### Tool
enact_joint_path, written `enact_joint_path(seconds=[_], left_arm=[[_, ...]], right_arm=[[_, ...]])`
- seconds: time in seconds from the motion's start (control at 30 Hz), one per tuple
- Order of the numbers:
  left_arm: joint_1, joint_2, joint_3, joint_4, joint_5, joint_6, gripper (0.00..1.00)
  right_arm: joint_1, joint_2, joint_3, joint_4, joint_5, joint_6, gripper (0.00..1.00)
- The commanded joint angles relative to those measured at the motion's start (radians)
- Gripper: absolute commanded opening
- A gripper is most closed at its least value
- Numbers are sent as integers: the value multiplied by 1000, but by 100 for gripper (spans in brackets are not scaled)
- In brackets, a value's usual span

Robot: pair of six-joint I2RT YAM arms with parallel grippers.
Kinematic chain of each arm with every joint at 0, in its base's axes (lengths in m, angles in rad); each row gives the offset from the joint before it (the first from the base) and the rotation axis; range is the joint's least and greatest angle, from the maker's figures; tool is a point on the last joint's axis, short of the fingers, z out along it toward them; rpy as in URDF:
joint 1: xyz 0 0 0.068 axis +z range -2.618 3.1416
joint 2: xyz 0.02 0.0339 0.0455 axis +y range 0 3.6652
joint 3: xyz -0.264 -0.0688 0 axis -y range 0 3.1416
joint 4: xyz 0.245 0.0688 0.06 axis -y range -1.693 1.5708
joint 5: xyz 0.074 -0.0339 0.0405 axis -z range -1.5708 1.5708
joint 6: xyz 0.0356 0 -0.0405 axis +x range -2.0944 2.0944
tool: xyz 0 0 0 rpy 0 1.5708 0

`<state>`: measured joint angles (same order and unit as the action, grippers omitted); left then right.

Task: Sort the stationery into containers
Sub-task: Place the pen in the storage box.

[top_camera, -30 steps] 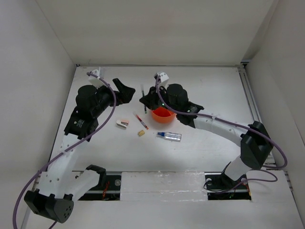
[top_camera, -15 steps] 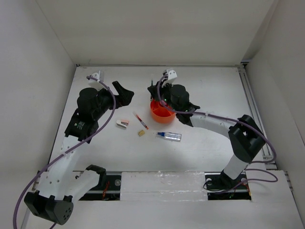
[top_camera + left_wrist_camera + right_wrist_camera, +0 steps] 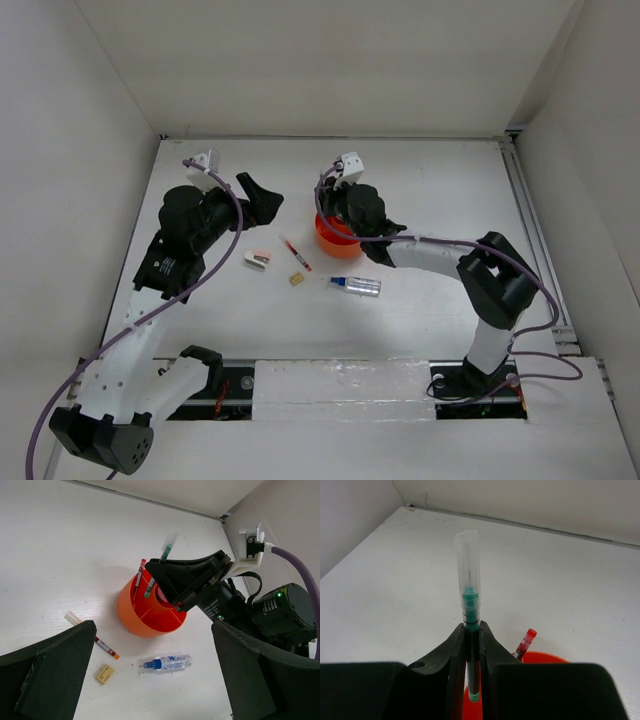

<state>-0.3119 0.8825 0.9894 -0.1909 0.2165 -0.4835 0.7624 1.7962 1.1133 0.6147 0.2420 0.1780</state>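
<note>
I will lower my right gripper toward the orange organizer's opening [image 3: 329, 226] [image 3: 474, 706], next to the standing red pen, and then let go of the green pen.
The orange organizer [image 3: 338, 240] stands mid-table and also shows in the left wrist view [image 3: 145, 615]. My right gripper [image 3: 471, 630] is shut on a green pen [image 3: 470, 595] and holds it upright with its lower end inside the organizer's far-left rim [image 3: 540, 660]. A red pen [image 3: 526, 641] stands in the organizer. My left gripper [image 3: 262, 195] is open and empty, raised to the organizer's left. On the table lie a second red pen [image 3: 295, 253], a tan cube [image 3: 297, 279], a silvery blue-capped tube [image 3: 356, 286] and a white-pink stapler [image 3: 257, 260]. No pink tube is in view.
White walls close the table at left, back and right. A rail [image 3: 525, 210] runs along the right edge. The right arm's forearm [image 3: 440, 255] stretches across the table right of the organizer.
My right gripper has moved right, from left of the organizer to over its far-left rim, bringing the green pen upright. Part of the organizer is still hidden in the top view. The left arm has barely moved.
</note>
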Motion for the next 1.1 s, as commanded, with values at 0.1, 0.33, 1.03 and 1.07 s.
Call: enact_joint_path(seconds=[0.1, 0.33, 1.03, 1.07], left_arm=[[4, -19, -17, 48, 43, 16, 100], [4, -19, -17, 48, 61, 25, 100], [4, -10, -17, 57, 80, 25, 100], [4, -10, -17, 57, 80, 25, 100]], right_arm=[[15, 6, -29, 129, 40, -32, 0], [25, 15, -63, 160, 40, -32, 0], [34, 34, -102, 188, 31, -23, 17], [34, 34, -102, 188, 31, -23, 21]])
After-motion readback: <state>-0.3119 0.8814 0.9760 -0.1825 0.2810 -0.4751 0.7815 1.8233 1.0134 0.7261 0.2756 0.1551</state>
